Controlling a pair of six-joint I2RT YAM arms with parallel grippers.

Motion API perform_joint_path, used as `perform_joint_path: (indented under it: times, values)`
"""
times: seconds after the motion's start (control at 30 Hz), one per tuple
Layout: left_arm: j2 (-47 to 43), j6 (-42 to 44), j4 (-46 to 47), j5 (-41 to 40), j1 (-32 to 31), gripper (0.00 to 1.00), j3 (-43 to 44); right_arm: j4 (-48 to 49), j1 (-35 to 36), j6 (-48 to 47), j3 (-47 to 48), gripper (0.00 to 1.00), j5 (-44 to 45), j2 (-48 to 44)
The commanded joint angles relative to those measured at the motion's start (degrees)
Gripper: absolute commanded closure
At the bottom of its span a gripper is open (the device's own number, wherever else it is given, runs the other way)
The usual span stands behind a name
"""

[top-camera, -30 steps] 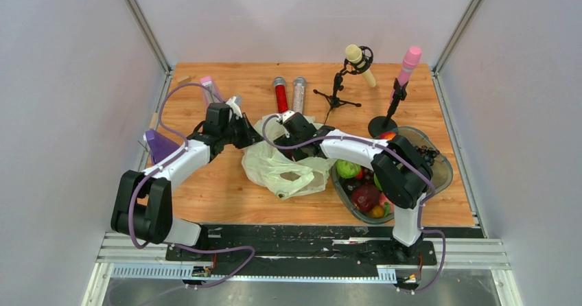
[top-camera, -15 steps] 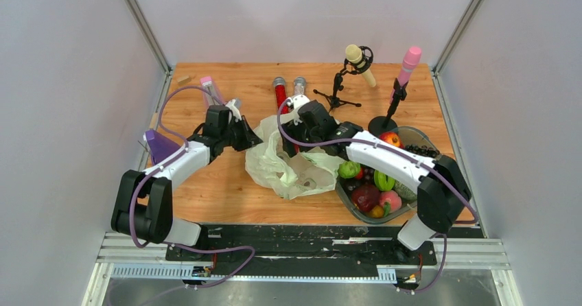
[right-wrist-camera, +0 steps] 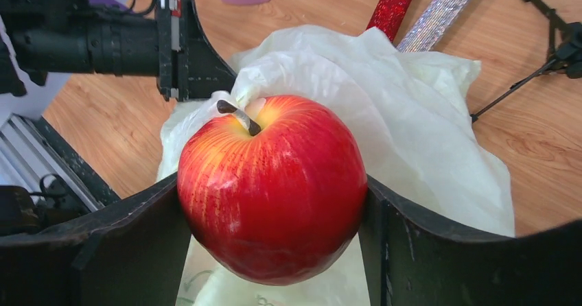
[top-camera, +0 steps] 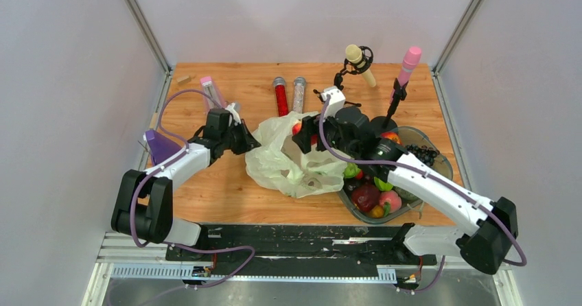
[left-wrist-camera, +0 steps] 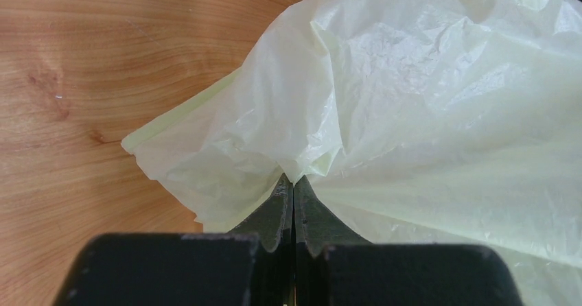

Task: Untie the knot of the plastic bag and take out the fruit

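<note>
The right gripper swings to the right in the top view next and releases the apple over the tray's end by the bag, because other fruits lie there.
A pale green plastic bag (top-camera: 288,158) lies crumpled at the middle of the table. My left gripper (top-camera: 251,141) is shut on the bag's left edge (left-wrist-camera: 295,172). My right gripper (top-camera: 305,133) is shut on a red apple (right-wrist-camera: 271,186) and holds it above the bag's far right part; the apple shows as a red patch in the top view (top-camera: 298,129). A knobbly green fruit (top-camera: 348,170) lies at the left end of the fruit tray.
A clear tray (top-camera: 443,162) at the right holds several toy fruits, a dark grape bunch (top-camera: 420,154) among them. Two microphone stands (top-camera: 336,93) (top-camera: 384,122) stand behind. Red and silver glitter tubes (top-camera: 281,97) lie at the back. A purple object (top-camera: 159,145) lies left.
My right gripper has risen out of the bag and moved right and back with the red apple in it. The bag has shifted a little. The left gripper keeps its hold.
</note>
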Motion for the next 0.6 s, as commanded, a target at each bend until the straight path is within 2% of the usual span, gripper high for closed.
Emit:
perform_joint_path:
  times: [0.0,0.27,0.47,0.57]
  values:
    - [-0.80,1.11,-0.91,-2.96,0.37,1.00,-0.54,6.23,-0.57,4.73,-2.13,0.35,4.87,-6.39]
    - [-3.38,0.77,-3.57,-7.29,0.54,1.00,-1.06,3.21,-0.86,8.20,-5.85,0.37,13.72,-15.05]
    - [-6.17,0.30,-4.34,-8.37,1.25,1.00,-1.17,-13.40,-1.66,13.88,-4.94,0.40,22.28,-19.66]
    - [-7.35,0.29,-4.82,-8.53,1.76,1.00,-0.91,-22.16,-2.63,18.28,-5.24,0.36,24.71,-21.51]
